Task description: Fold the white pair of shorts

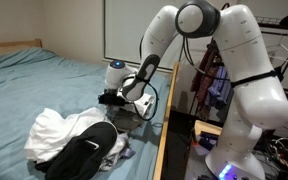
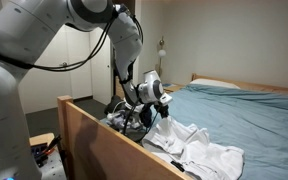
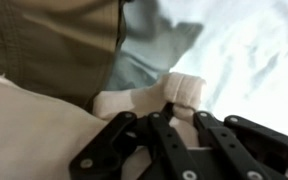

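The robot has to carry the pinched fold up with its gripper, away from the black garment and toward the flat end of the white shorts (image 2: 224, 159), then let it go, because the shorts lie spread out there.
In the wrist view my gripper (image 3: 170, 108) is shut, its black fingertips pinching a small fold of the white pair of shorts (image 3: 182, 88), which stands up in a soft lump just past the tips. Beige cloth (image 3: 29, 130) lies under the fingers on the left. In both exterior views the gripper (image 1: 114, 99) (image 2: 142, 108) is low over the bed, close to the wooden side rail. The shorts cannot be made out there.
A puffy white cloth bundle (image 1: 49, 128) and a black garment with a white swoosh (image 1: 84, 155) lie on the blue sheet (image 1: 44, 80) near the gripper. An olive garment (image 3: 44, 40) lies beyond the fingers. The wooden bed rail (image 2: 99, 135) runs alongside.
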You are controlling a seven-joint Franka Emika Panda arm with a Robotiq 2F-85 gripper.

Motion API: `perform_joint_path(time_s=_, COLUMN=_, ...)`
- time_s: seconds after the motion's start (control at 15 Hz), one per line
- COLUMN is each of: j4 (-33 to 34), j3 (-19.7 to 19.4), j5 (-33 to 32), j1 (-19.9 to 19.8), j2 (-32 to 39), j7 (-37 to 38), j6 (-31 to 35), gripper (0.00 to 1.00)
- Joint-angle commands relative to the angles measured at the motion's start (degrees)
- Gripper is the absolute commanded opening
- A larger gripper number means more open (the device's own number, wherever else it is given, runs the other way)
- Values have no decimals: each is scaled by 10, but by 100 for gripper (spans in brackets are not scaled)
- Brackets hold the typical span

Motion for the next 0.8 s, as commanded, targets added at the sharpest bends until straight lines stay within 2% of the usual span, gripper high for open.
perform_joint_path(time_s=0.0, j4=-58, j3=94, j5=78, j1=-144, j2=-33, j7=-124, j6=110, gripper=8)
perform_joint_path(time_s=0.07, j4=-76, j3=121, j5=120, j1=-182, j2=-36, j7=-161, j6=139, gripper=8)
perform_joint_path(time_s=0.2, j4=-96, j3=202, j5=165, j1=-270, j2=-29, j7=-204, j6=184, gripper=8)
perform_joint_path(time_s=0.33, j4=-92, j3=294, j5=160, j1=-361, j2=-7, j7=-196, j6=199, gripper=8)
perform_joint_path(time_s=0.53, j4=-77, j3=415, j5=135, j1=-492, j2=1, j7=-186, j6=153, gripper=8)
perform_joint_path(time_s=0.6, j4=-79, j3=449, j5=135, j1=-533, j2=-11, j7=-186, j6=127, gripper=8)
perform_joint_path(time_s=0.73, j4=-71, j3=541, j5=151, j1=-619, j2=-6, j7=-224, j6=47, gripper=8)
